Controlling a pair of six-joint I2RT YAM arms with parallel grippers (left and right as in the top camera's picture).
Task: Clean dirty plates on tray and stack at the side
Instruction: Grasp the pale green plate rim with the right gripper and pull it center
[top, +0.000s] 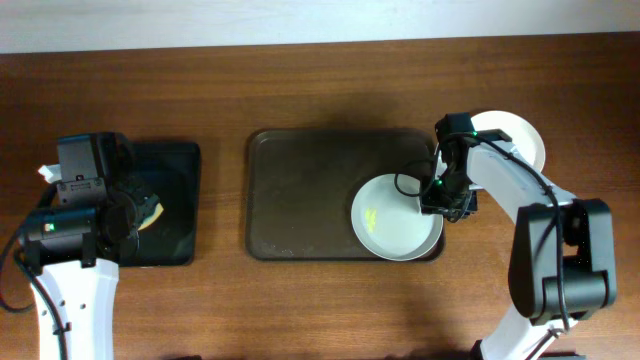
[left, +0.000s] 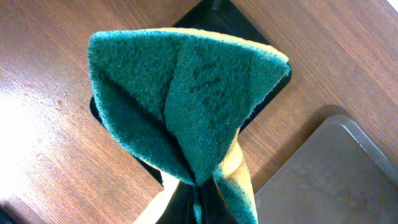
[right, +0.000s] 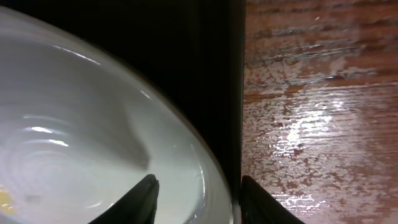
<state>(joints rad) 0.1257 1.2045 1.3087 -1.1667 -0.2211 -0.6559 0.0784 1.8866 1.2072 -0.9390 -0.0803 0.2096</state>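
Next, the left gripper wipes the yellow smear, then returns and goes down to release the cloth into the black tray, as that tray lies below.
A white plate (top: 395, 218) with a yellow smear lies in the right front corner of the brown tray (top: 300, 190). My right gripper (top: 447, 205) is open and straddles this plate's right rim. In the right wrist view one finger is over the inside of the plate (right: 81, 124) and the other outside it, the gripper (right: 199, 199) around the rim. Another white plate (top: 520, 135) sits on the table right of the tray, partly hidden by my right arm. A third plate does not show. My left gripper (top: 135, 215) is shut on a green and yellow cloth (left: 186, 93).
A smaller black tray (top: 175, 240) lies on the left of the wooden table, under my left gripper (left: 199, 211); it also shows in the left wrist view (left: 224, 12). The brown tray's corner (left: 336, 174) shows there too. Its dark rim (right: 205, 74) borders the wet-looking table.
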